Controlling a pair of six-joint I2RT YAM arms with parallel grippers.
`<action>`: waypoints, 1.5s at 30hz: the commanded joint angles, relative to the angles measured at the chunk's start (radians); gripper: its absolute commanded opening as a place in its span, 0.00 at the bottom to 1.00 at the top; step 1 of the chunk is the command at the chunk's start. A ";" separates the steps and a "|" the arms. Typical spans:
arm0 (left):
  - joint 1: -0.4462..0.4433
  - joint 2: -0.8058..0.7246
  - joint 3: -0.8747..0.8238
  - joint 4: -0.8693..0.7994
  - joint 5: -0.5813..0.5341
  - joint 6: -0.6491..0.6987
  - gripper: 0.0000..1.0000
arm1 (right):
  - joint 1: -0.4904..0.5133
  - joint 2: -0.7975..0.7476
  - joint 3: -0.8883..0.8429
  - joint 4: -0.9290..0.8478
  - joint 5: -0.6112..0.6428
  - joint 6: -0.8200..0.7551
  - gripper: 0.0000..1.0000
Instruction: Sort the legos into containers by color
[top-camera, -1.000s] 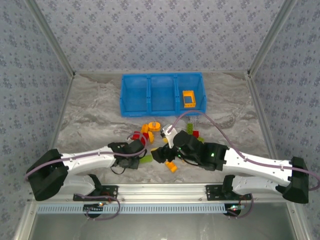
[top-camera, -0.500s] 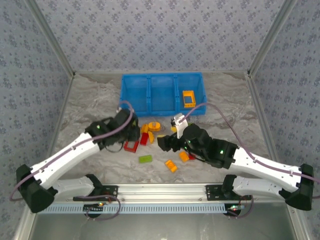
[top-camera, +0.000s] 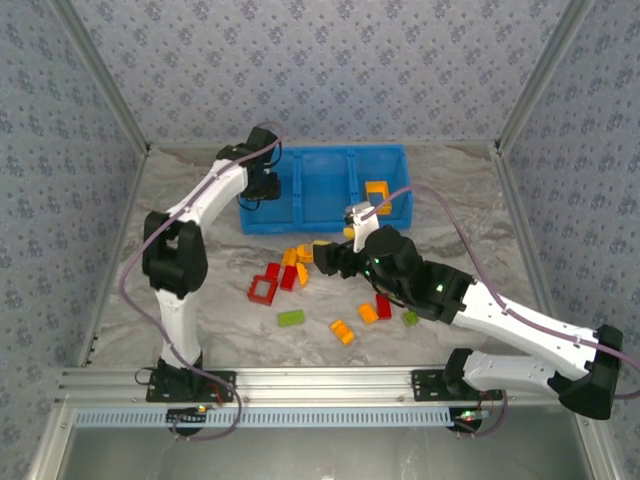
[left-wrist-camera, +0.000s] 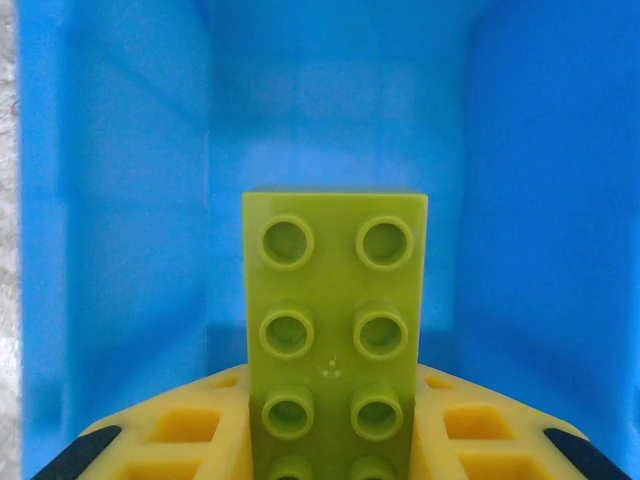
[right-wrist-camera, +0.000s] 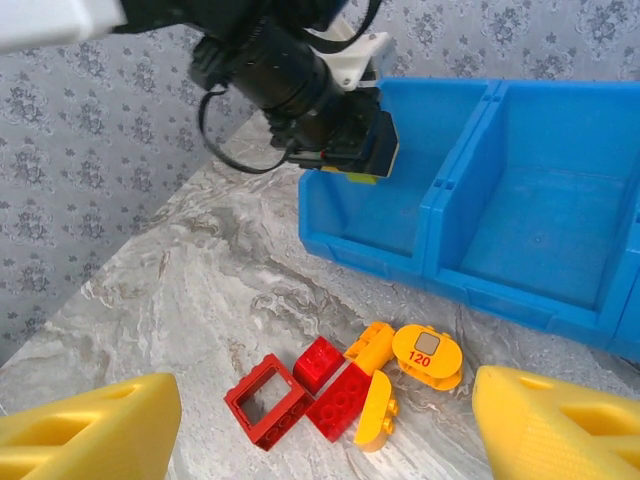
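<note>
I will move my left gripper down into the blue bin (top-camera: 300, 223) next and let go of the lime green lego, because the bin's empty bottom is open below my gripper.
My left gripper (top-camera: 264, 188) hangs over the left container of the blue bin (top-camera: 300, 223), shut on a lime green lego (left-wrist-camera: 335, 300) with two rows of studs. From the right wrist the same brick (right-wrist-camera: 352, 178) peeks out under the left gripper (right-wrist-camera: 345, 145). My right gripper (top-camera: 324, 262) is open above a cluster of legos: a red frame (right-wrist-camera: 268, 400), two red bricks (right-wrist-camera: 320, 362), an orange brick (right-wrist-camera: 372, 345) and a rounded orange piece marked 120 (right-wrist-camera: 428, 352). An orange frame (top-camera: 377, 196) lies in the right container.
More loose legos lie nearer the arm bases: a green one (top-camera: 291, 318), two orange ones (top-camera: 342, 332), a red one (top-camera: 383, 306) and a small green one (top-camera: 409, 318). Patterned walls close the table at the back and sides.
The left arm has lifted from the table with the green lego and swung back over the bin's left container. The right gripper has moved away from the near edge, over the red and orange cluster.
</note>
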 joint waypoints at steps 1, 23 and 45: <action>0.003 0.107 0.149 -0.116 0.000 0.045 0.18 | -0.010 -0.014 0.012 -0.028 0.028 0.028 0.79; -0.014 0.151 0.145 -0.080 -0.017 0.031 0.51 | -0.094 -0.098 -0.047 -0.326 0.172 0.244 0.81; -0.493 -0.910 -0.798 0.642 0.049 -0.046 0.63 | -0.591 -0.005 -0.344 -0.494 -0.182 0.602 0.78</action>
